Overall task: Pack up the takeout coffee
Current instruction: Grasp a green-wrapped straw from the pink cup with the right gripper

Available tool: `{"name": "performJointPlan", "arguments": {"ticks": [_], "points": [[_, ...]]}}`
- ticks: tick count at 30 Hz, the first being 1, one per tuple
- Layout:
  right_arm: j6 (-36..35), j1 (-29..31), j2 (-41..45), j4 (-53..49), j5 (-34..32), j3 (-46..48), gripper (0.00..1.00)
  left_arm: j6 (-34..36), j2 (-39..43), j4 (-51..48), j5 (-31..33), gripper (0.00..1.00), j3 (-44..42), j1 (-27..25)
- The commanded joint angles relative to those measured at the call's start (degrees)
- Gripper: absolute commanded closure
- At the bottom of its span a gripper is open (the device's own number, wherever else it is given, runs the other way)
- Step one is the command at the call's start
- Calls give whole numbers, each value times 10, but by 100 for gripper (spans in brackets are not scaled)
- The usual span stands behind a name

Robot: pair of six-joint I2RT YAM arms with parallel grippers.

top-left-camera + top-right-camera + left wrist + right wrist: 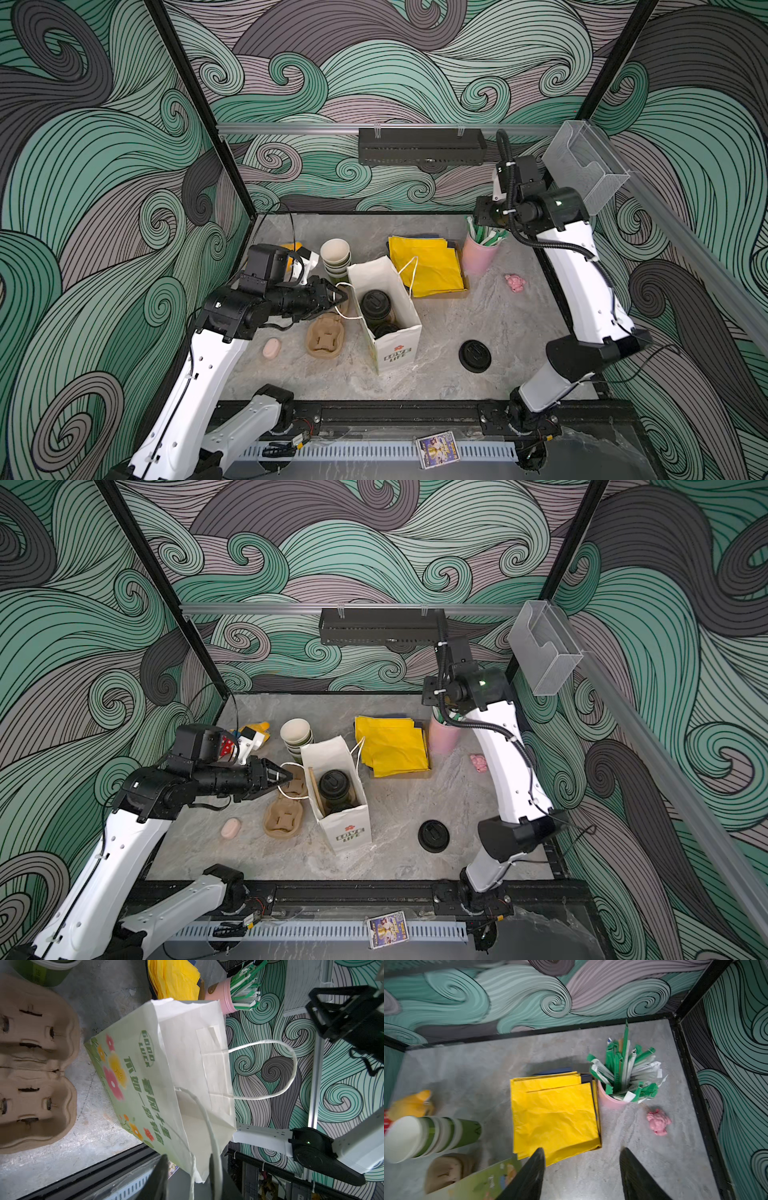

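Observation:
A green straw's end [482, 235] [610, 1090] near the napkins sticks out of the pink holder below the right gripper, so that gripper will lower its open fingers onto it next.
A white paper bag [395, 349] stands upright mid-table with its mouth open. Inside it stands a takeout coffee cup [375, 302] with a black sip lid, and the lid of another one [384, 330] peeks out nearer the front wall. In both top views my left gripper [341, 297] hovers at the bag's left side. In the left wrist view its jaws are apart, and the bag's white cord handle [194, 1169] hangs loose between them. My right gripper [582, 1151] is open and empty, raised high over the back right corner.
Lidless nested cups [336, 255] stand behind the bag, with yellow napkins [428, 266] and a pink straw holder [478, 253] to the right. Pulp cup carriers [326, 338] lie left of the bag. A loose black lid [475, 356] lies right of it.

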State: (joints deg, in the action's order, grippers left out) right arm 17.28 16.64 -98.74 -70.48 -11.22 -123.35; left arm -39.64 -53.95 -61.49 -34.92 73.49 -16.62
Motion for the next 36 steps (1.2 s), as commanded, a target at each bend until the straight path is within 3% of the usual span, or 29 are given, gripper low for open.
{"name": "performJointPlan", "arguments": {"ticks": [1, 5, 10, 16, 31, 36], "points": [[-18, -23, -53, -19, -16, -4, 37, 2, 15, 20, 21, 58, 7, 3], [-33, -28, -114, -13, -26, -23, 39, -6, 23, 31, 29, 54, 0, 2], [-38, -28, -169, -10, -100, -42, 48, -11, 23, 40, 35, 54, -1, 3], [-18, -33, -195, 12, -96, -23, 57, -3, 20, 39, 36, 54, 2, 2], [-8, -35, -199, 21, -99, -21, 99, 4, 22, 38, 33, 56, 3, 3], [-15, -35, -174, 10, -100, -34, 100, 5, 22, 38, 34, 56, 3, 3]]}}
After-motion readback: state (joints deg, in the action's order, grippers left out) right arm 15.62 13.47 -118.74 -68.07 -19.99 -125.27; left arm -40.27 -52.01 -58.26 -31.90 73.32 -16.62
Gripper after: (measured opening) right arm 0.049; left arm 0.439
